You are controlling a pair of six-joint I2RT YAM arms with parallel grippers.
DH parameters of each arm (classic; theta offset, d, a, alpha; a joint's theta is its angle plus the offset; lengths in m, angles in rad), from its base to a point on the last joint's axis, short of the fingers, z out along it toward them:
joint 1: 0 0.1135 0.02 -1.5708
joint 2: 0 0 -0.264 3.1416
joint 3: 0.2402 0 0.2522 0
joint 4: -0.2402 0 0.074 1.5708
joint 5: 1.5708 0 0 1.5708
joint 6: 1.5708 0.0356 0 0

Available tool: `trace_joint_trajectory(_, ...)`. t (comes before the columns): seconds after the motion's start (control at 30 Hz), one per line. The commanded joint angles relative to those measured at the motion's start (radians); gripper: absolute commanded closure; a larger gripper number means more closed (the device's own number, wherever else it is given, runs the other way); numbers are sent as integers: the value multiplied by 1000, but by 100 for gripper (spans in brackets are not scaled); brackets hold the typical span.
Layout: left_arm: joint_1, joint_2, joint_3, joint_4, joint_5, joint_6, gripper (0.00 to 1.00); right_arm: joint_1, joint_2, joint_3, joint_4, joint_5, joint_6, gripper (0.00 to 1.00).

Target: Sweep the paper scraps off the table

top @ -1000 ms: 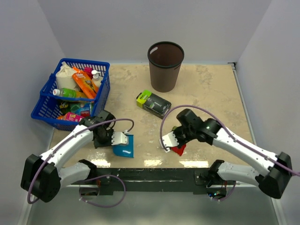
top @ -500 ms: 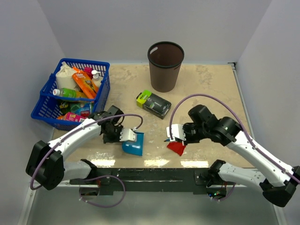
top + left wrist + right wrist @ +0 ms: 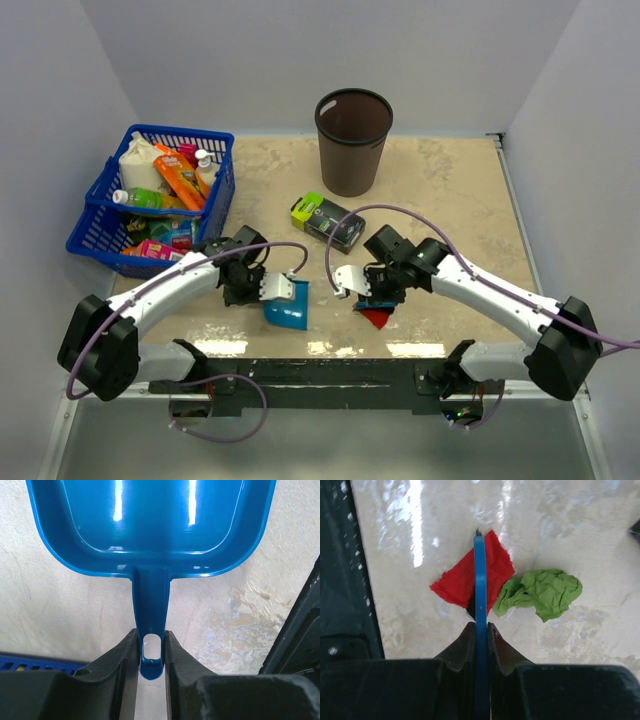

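Observation:
The dustpan moves outward in my left gripper next, from the front bar and toward the red scrap, since a gap of bare table separates them.
My left gripper is shut on the handle of a blue plastic dustpan, which lies flat on the table with its mouth facing away from the wrist. In the top view the dustpan sits near the front rail, with the left gripper just behind it. My right gripper is shut on a thin blue brush, seen edge-on, its tip over a red paper scrap. A crumpled green paper scrap touches the red one. From above, the red scrap shows under the right gripper; the green one is hidden.
A brown waste bin stands at the back centre. A blue basket full of bottles and packets sits at the left. A black-and-lime box lies mid-table, just beyond both grippers. The black front rail runs close below the dustpan.
The left arm slid the dustpan a little to the right, then held still. The right arm swung its wrist leftward over the red scrap, which stayed in place.

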Motion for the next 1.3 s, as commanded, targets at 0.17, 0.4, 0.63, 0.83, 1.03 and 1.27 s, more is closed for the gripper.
trace_joint_trajectory(0.17,-38,70,-9,166,-4,-144,87,0,39,122,208,53,230,100)
trace_joint_trajectory(0.4,-57,230,54,246,12,-250,83,-20,-24,237,84,120,433,100)
trace_joint_trajectory(0.63,-77,300,143,238,45,-336,85,-142,-76,232,149,399,571,100)
trace_joint_trajectory(0.83,-103,296,189,153,5,-345,100,-241,-27,153,261,482,533,100)
trace_joint_trajectory(1.03,-114,317,234,87,-43,-325,100,-258,25,100,402,455,510,100)
trace_joint_trajectory(1.27,-112,179,53,336,12,-250,72,-258,86,113,450,387,503,100)
